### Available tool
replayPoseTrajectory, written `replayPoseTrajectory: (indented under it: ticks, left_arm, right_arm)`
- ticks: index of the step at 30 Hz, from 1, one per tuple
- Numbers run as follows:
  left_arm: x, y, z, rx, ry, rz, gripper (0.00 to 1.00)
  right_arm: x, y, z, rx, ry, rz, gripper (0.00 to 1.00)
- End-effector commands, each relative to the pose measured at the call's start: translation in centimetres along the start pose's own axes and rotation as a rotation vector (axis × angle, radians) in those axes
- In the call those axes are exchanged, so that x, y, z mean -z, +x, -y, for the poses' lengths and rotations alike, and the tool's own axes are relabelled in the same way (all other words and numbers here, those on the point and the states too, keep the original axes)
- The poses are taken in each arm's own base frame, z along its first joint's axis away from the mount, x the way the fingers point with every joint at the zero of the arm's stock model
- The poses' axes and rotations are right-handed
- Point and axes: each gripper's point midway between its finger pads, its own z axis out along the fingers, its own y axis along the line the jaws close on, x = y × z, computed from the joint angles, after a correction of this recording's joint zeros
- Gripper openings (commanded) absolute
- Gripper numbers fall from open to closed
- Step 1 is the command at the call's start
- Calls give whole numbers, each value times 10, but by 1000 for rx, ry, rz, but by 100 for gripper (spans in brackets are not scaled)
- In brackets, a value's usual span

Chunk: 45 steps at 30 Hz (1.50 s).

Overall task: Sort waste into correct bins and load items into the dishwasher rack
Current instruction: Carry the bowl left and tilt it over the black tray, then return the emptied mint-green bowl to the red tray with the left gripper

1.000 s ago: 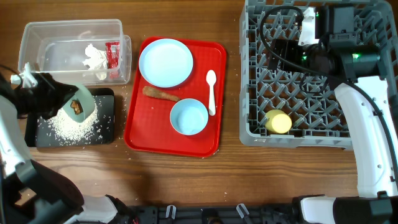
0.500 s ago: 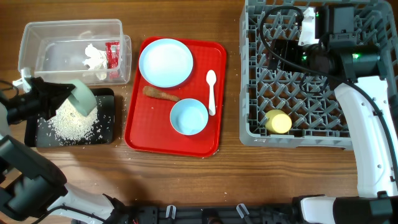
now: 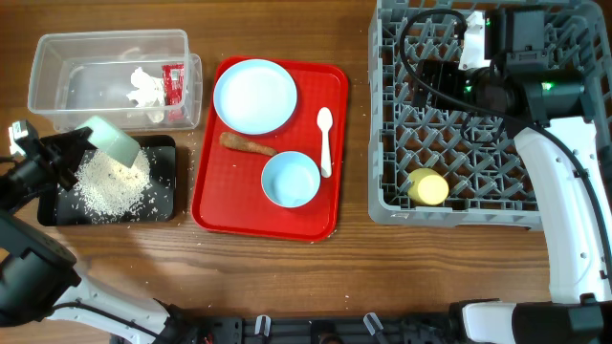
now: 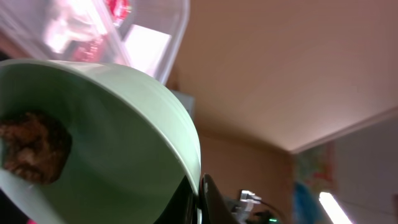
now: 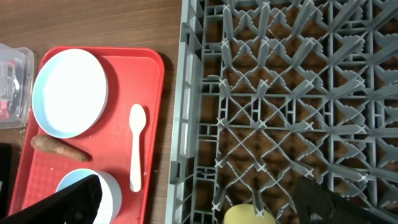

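Observation:
Next, my left gripper needs to go to the right in the overhead view, righting and lowering the bowl beside the second small bowl, where the red tray lies bare (image 3: 231, 184).
My left gripper (image 3: 84, 148) is shut on the rim of a pale green bowl (image 3: 112, 141), which is tipped steeply over the black tray (image 3: 164, 196). A heap of white rice (image 3: 110, 182) lies on that tray. In the left wrist view the fingers (image 4: 208, 198) pinch the bowl (image 4: 118, 124) wall, and a brown food lump (image 4: 34, 149) clings inside it. The clear tub (image 3: 67, 50) holds tissue (image 3: 143, 89) and a red-and-white wrapper (image 3: 173, 84). My right gripper (image 5: 199, 208) hangs open above the grey rack (image 3: 555, 212), near a yellow cup (image 3: 427, 187).
A red serving tray (image 3: 218, 205) in the middle carries a pale blue plate (image 3: 254, 96), an orange-brown stick (image 3: 247, 144), a white spoon (image 3: 325, 140) and a second small bowl (image 3: 291, 179). Stray rice grains dot the wood around the black tray.
My left arm has pulled back to the left and tipped the bowl further, its underside now facing up. The rice heap on the black tray looks unchanged. The right arm is still.

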Motion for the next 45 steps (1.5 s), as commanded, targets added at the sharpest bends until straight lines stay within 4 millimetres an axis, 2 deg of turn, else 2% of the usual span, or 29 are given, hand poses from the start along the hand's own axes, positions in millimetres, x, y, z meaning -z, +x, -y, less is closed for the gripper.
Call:
replayPoseTrajectory:
  ticks: [1, 10, 17, 19, 22, 26, 31, 34, 39, 43, 45]
  left_arm:
    - [3, -3, 24, 43, 155, 13, 4]
    - [14, -5, 24, 117, 162, 38, 4]
    - [14, -1, 29, 80, 161, 38, 4]
    - [13, 10, 40, 7, 149, 37, 4]
    - [6, 37, 53, -103, 64, 1, 4]
    - [-15, 79, 54, -253, -146, -101, 4]
    - [-47, 124, 37, -383, -370, -271, 4]
    - [-69, 140, 17, -381, -510, -354, 4]
    - [-96, 145, -23, -418, -870, -339, 4]
    - [-114, 148, -41, -498, -1090, -261, 4]
    - [-127, 158, -48, -548, -1157, -254, 4]
  right_arm:
    - [4, -2, -5, 23, -17, 11, 99]
    - [4, 2, -4, 20, -14, -8, 100]
    - [4, 2, -4, 20, -15, -6, 100]
    - [4, 2, -4, 19, -15, -7, 100]
    - [4, 2, -4, 18, -15, -6, 100]
    - [4, 2, -4, 19, -15, -6, 100]
    - [4, 2, -4, 19, -15, -6, 100]
    - [4, 1, -4, 20, -15, -2, 100]
    - [4, -1, -5, 22, -16, 5, 100]
    - [4, -2, -5, 22, -17, 8, 100]
    - [4, -2, -5, 23, -17, 9, 100]
